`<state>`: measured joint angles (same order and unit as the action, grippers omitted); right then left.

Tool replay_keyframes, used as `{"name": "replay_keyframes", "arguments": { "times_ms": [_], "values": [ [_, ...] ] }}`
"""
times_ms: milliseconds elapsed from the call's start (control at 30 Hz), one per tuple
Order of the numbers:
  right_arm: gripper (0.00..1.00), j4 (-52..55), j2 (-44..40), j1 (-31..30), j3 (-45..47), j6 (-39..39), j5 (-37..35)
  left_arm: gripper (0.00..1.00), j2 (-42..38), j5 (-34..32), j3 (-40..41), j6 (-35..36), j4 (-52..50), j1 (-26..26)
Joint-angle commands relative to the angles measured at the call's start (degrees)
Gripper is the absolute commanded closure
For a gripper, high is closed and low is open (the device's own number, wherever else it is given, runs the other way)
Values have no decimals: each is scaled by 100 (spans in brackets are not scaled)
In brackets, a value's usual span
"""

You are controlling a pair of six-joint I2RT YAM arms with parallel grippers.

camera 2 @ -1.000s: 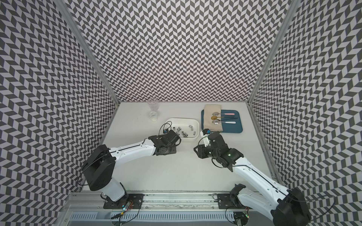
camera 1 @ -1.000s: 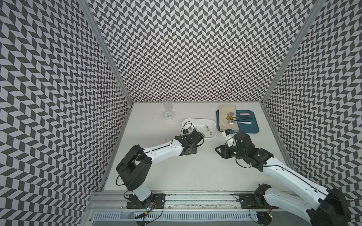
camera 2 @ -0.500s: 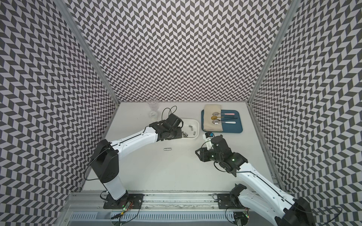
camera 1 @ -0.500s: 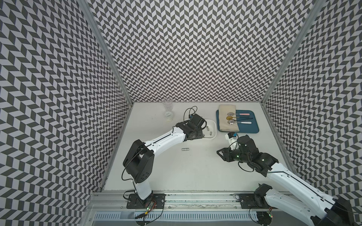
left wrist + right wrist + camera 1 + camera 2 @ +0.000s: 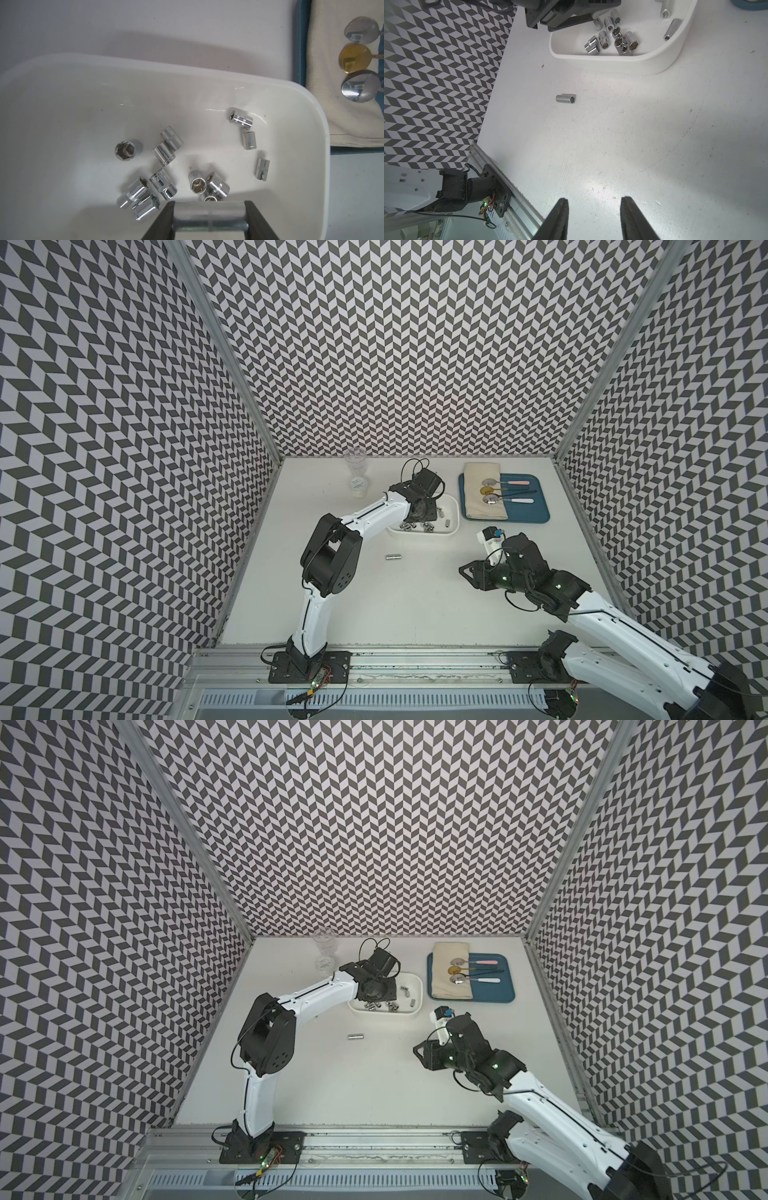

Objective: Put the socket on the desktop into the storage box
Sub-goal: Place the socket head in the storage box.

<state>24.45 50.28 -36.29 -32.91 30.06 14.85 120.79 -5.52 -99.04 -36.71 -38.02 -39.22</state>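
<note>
The bare bottom of the box beside the clustered sockets is below the left gripper, so the left gripper will next go down into the box and release the long socket over that spot.
The white storage box [image 5: 422, 538] [image 5: 386, 1014] sits mid-table and holds several chrome sockets [image 5: 164, 184] [image 5: 618, 41]. My left gripper [image 5: 209, 207] [image 5: 424, 510] [image 5: 376, 988] hangs over the box's left half, shut on a long grey socket [image 5: 208, 216] held crosswise between its fingers. One more socket [image 5: 392, 568] [image 5: 356, 1036] [image 5: 565, 98] lies on its side on the desktop, in front of the box. My right gripper [image 5: 593, 202] [image 5: 467, 572] [image 5: 419, 1052] is open with nothing in it, above bare desktop to the right of that socket and apart from it.
A blue tray [image 5: 536, 512] with a cloth [image 5: 484, 497] and spoons lies right of the box. A clear glass cup [image 5: 356, 479] stands at the back left. Patterned walls close three sides. An aluminium rail [image 5: 415, 659] runs along the front edge.
My left gripper has moved back from the desktop to above the box, carrying the long socket. The socket on the desktop has come into view. My right arm drew back slightly.
</note>
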Motion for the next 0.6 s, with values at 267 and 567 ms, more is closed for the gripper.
{"name": "replay_keyframes", "arguments": {
  "times_ms": [267,567],
  "values": [
    [55,-72,-156,-88,80,138,-81,55,902,117,-972,329,-240,108],
    [55,-63,-168,-99,109,145,-114,49,1192,193,-1162,349,-227,134]
  ]
}}
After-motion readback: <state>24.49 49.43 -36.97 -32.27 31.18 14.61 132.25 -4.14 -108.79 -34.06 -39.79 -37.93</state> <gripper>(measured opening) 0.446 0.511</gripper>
